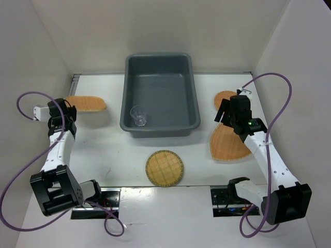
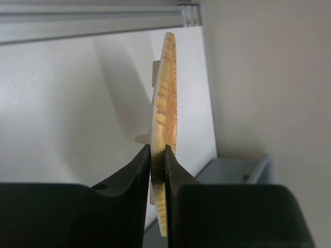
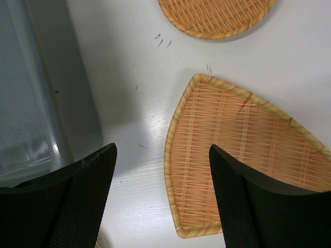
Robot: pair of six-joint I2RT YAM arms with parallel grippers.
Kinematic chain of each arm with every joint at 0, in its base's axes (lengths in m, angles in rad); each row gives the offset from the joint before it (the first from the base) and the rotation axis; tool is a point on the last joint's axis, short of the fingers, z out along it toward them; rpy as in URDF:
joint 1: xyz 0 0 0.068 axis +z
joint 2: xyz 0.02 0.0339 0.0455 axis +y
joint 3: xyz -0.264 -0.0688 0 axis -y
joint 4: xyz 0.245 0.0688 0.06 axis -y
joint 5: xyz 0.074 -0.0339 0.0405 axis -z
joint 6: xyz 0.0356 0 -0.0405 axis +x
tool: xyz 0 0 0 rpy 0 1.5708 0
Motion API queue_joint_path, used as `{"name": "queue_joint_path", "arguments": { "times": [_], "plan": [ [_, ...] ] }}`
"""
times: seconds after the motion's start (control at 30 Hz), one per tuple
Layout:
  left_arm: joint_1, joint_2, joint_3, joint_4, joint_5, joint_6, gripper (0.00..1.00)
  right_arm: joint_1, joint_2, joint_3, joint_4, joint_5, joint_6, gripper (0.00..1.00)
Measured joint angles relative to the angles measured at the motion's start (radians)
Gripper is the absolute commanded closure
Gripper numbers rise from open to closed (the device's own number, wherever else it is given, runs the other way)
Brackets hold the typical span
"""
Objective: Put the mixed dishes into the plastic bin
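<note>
My left gripper holds the plate. Next I will raise it over the bin's side, then lower it to the bin's bare bottom beyond the cup.
The dark grey plastic bin stands at the back middle, with the clear cup upright in its near left corner. My left gripper is shut on the rim of the rounded-square plate at the far left. In the left wrist view the plate is edge-on between the closed fingers of this gripper. My right gripper is open and empty above the tip of the fan-shaped plate; in the right wrist view the plate lies under the gripper. A round plate lies at the front middle.
A second round plate lies behind the right gripper and also shows in the right wrist view. The bin's wall is close to the left of the right gripper. White walls enclose the table on three sides. A metal rail runs along the back.
</note>
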Motion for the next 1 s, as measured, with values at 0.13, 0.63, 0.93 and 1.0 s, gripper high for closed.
{"name": "queue_joint_path", "arguments": {
  "times": [0.13, 0.63, 0.93, 1.0],
  "plan": [
    [0.0, -0.006, 0.111, -0.02, 0.016, 0.047, 1.0, 0.0, 0.0, 0.0, 0.0, -0.008, 0.0, 0.23],
    [-0.382, 0.363, 0.74, 0.086, 0.381, 0.168, 1.0, 0.0, 0.0, 0.0, 0.006, -0.016, 0.0, 0.23],
    [-0.589, 0.787, 0.933, -0.008, 0.493, 0.231, 1.0, 0.0, 0.0, 0.0, 0.007, -0.017, 0.0, 0.23],
    [-0.598, 0.853, 0.941, -0.04, 0.488, 0.235, 1.0, 0.0, 0.0, 0.0, 0.006, -0.017, -0.001, 0.23]
  ]
}}
